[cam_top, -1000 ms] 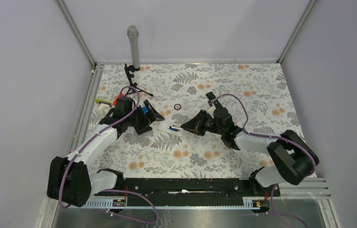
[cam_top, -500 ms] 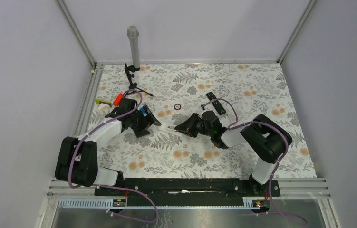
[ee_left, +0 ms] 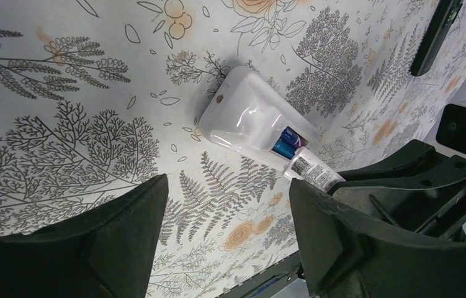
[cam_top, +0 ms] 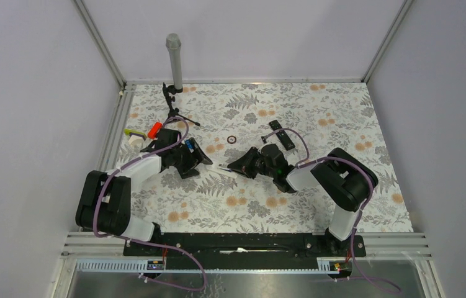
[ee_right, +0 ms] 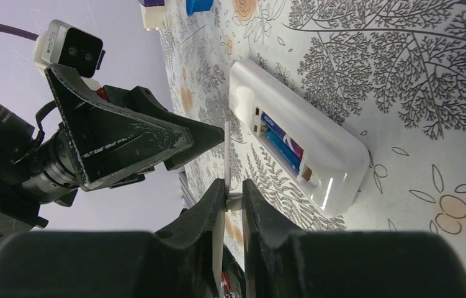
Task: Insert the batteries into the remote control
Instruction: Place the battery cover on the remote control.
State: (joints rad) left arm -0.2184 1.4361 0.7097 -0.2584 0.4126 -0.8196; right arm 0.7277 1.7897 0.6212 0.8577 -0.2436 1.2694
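My right gripper lowers over the open battery bay (ee_right: 282, 141) next and releases the cover (ee_right: 226, 158), as the bay lies below the gripper, to the right in the wrist view.
The white remote (ee_left: 242, 118) lies on the floral mat with its battery bay open. Two blue-purple batteries (ee_left: 286, 143) sit in the bay, and they also show in the right wrist view (ee_right: 282, 148). My right gripper (ee_right: 233, 189) is shut on a thin white battery cover (ee_right: 226, 158), held edge-on just beside the remote (ee_right: 317, 158). The cover's printed end shows in the left wrist view (ee_left: 311, 172). My left gripper (ee_left: 227, 205) is open and empty, a little short of the remote. In the top view both grippers face each other, and only a white sliver of the remote (cam_top: 221, 167) shows.
A black remote (cam_top: 282, 134) lies behind the right gripper. A small dark ring (cam_top: 231, 139) is at mid-table. An orange-red piece (cam_top: 154, 130), a yellow-green bit (cam_top: 132, 132) and a blue piece (cam_top: 188, 144) lie at the left. A grey post (cam_top: 174, 62) and a black stand (cam_top: 171, 102) are at the back left.
My right gripper moved left and closer over the white remote during the first half second. Both arms folded in. Since then almost nothing has moved.
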